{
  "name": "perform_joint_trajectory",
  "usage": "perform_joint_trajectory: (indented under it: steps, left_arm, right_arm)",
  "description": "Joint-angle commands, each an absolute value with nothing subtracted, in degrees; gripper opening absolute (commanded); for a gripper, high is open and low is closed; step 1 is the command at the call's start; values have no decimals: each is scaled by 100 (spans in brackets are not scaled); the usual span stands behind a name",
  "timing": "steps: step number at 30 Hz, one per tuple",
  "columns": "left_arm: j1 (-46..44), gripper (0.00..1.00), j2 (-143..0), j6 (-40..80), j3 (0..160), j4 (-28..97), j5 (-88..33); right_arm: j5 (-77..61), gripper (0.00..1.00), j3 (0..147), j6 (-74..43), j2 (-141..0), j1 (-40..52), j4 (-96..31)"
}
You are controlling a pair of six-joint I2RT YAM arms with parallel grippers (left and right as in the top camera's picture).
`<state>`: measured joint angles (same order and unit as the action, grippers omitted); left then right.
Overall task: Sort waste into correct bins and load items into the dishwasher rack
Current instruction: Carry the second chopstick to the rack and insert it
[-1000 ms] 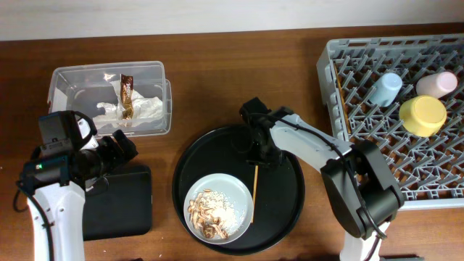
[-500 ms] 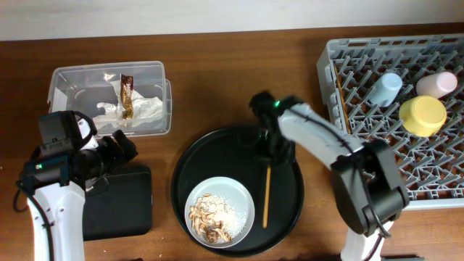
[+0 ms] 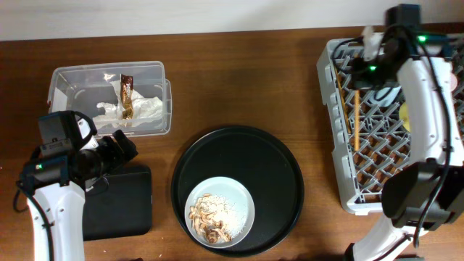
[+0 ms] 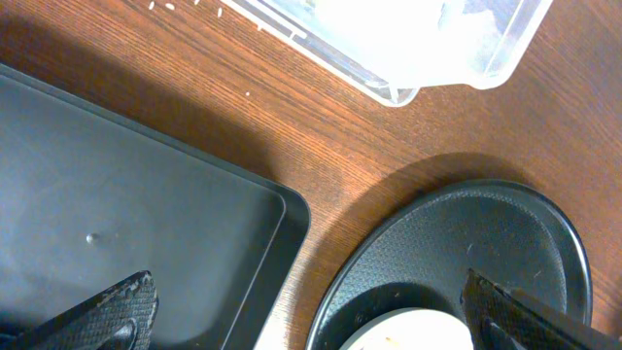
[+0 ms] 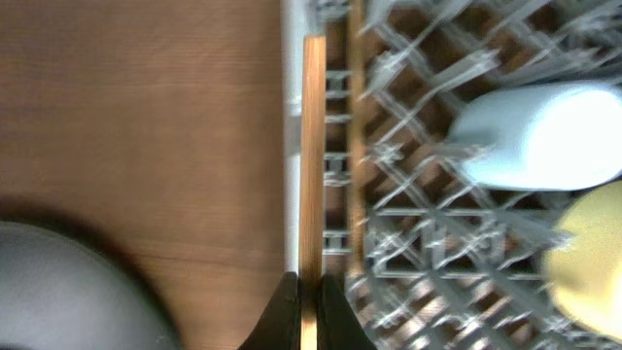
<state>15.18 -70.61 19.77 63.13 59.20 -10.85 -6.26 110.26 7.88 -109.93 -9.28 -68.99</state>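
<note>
The right gripper moves down toward the rack's edge slot [image 3: 338,109] [image 5: 336,146] beside the second chopstick next and releases the wooden chopstick there, since that slot lies below the gripper.
My right gripper [image 5: 301,292] is shut on a wooden chopstick [image 5: 313,146] and holds it over the left edge of the light-grey dishwasher rack [image 3: 377,174]. The held chopstick also shows in the overhead view [image 3: 356,119]. A second chopstick [image 3: 339,101] lies in the rack beside it. The light-blue cup [image 5: 544,136] and yellow bowl [image 5: 593,253] sit in the rack. The pale grey plate [image 3: 238,196] holds the food scraps [image 3: 206,217]. My left gripper [image 4: 306,316] is open and empty over the shallow black tray [image 3: 119,203]. The clear tub [image 3: 72,80] holds the napkin [image 3: 141,109] and wrapper [image 3: 127,94].
The large round black tray [image 3: 279,167] carries the plate at the table's middle front. The right arm reaches across the rack's back and hides part of its contents. The wooden table [image 3: 239,80] shows between the tub and the rack.
My right gripper has lifted the chopstick off the round black tray and carried it right and back to the rack's left edge. The left arm has not moved.
</note>
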Motion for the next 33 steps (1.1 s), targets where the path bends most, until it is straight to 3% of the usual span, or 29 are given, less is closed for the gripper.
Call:
perform_joint_trajectory:
  steps: [1,12,13,15,16,18,19,28,33]
  left_arm:
    - [1544,99,-6995,2032,6390,5922,-1066]
    - [1544,99,-6995,2032,6390,5922,-1066]
    - [1544,99,-6995,2032,6390,5924,-1063]
    - [1544,99,-6995,2032,6390,5924,-1063]
    - [1544,99,-6995,2032,6390,5922,-1066]
    - [1544,99,-6995,2032,6390,5924,-1063]
    - [1544,99,-6995,2032,6390,5924,-1066]
    - [1544,99,-6995,2032,6390,5922,-1066]
    - [1544,99,-6995,2032,6390,5924,-1066]
  right_arm:
    - [-779,4,11043,1225,-11177,-1278,-6565]
    - [-1354,7,11041,1210,-11793,-1157,-6169]
    - [-1352,18,11041,1194,-11799,-1131,-6171]
    - [-1354,29,11041,1155,-11813,-1092,-6191]
    - [-1358,41,11041,1151,-11813,-1066,-6213]
    - [-1358,91,11043,858,-11813,-998,-6283]
    - [-1361,99,11048,668,-11813,-978,-6346]
    - [-3345,99,11284,510,-11367,-937,-8001]
    - [-3385,99,11284,530,-10766,-696,-8783]
